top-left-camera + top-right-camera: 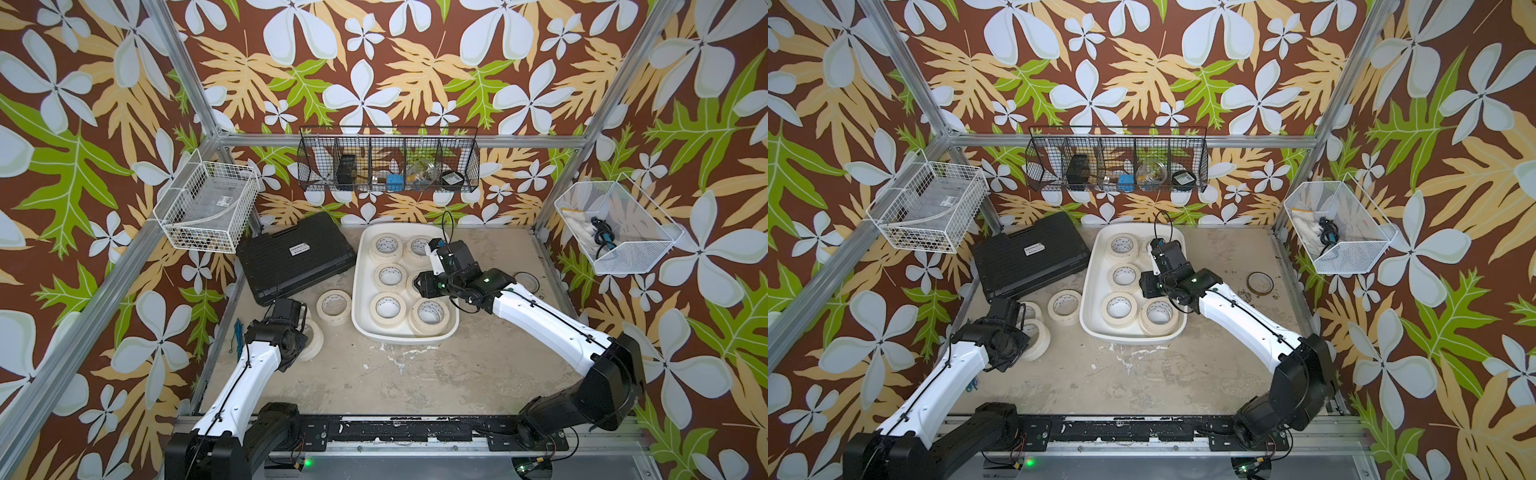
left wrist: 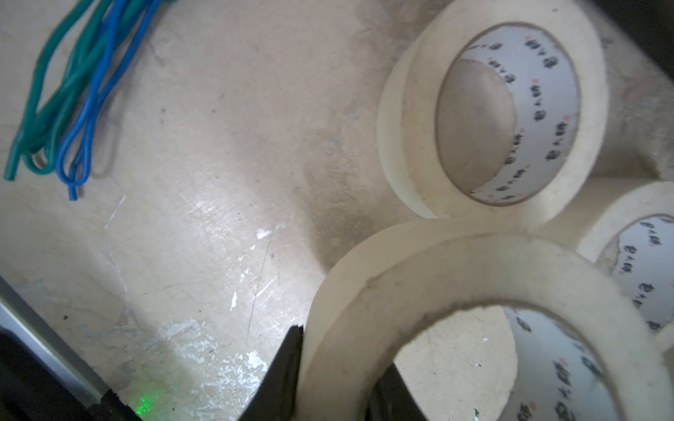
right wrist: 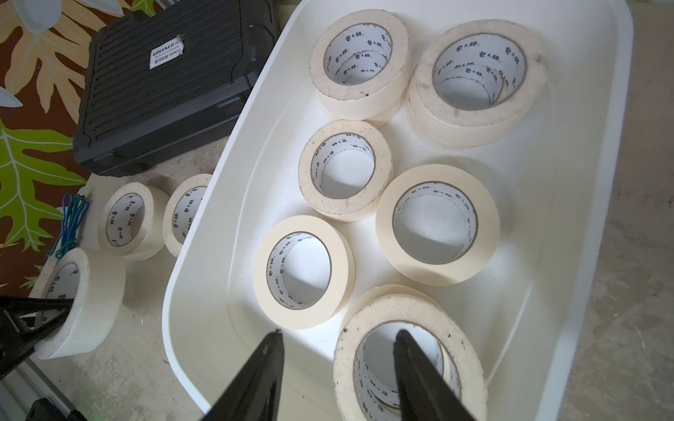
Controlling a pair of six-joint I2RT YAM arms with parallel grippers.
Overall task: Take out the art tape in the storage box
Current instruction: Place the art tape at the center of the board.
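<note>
The bare tabletop beside the wires is below and back from my left gripper, which should next pull back toward them and down to release the roll.
The storage box (image 1: 358, 286), a shallow white tub (image 3: 219, 226), holds several cream rolls of art tape (image 1: 390, 276), some stacked two high. My right gripper (image 3: 339, 332) hangs open over the box. One finger lines up with the core of a stacked pair (image 3: 408, 317) and the other stands outside its wall. My left gripper (image 2: 339, 364) sits left of the box, low by the table, shut on the wall of one roll (image 2: 456, 277). The same roll (image 3: 84, 291) also shows in the right wrist view. Two more rolls (image 1: 333, 305) (image 2: 492, 109) lie flat beside it.
A black ribbed case (image 1: 293, 257) lies behind the loose rolls, against the box's left side. Blue and green wires (image 2: 73, 91) lie at the table's left edge. A thin dark ring (image 1: 1259, 282) rests right of the box. Wire baskets (image 1: 386, 164) hang on the walls.
</note>
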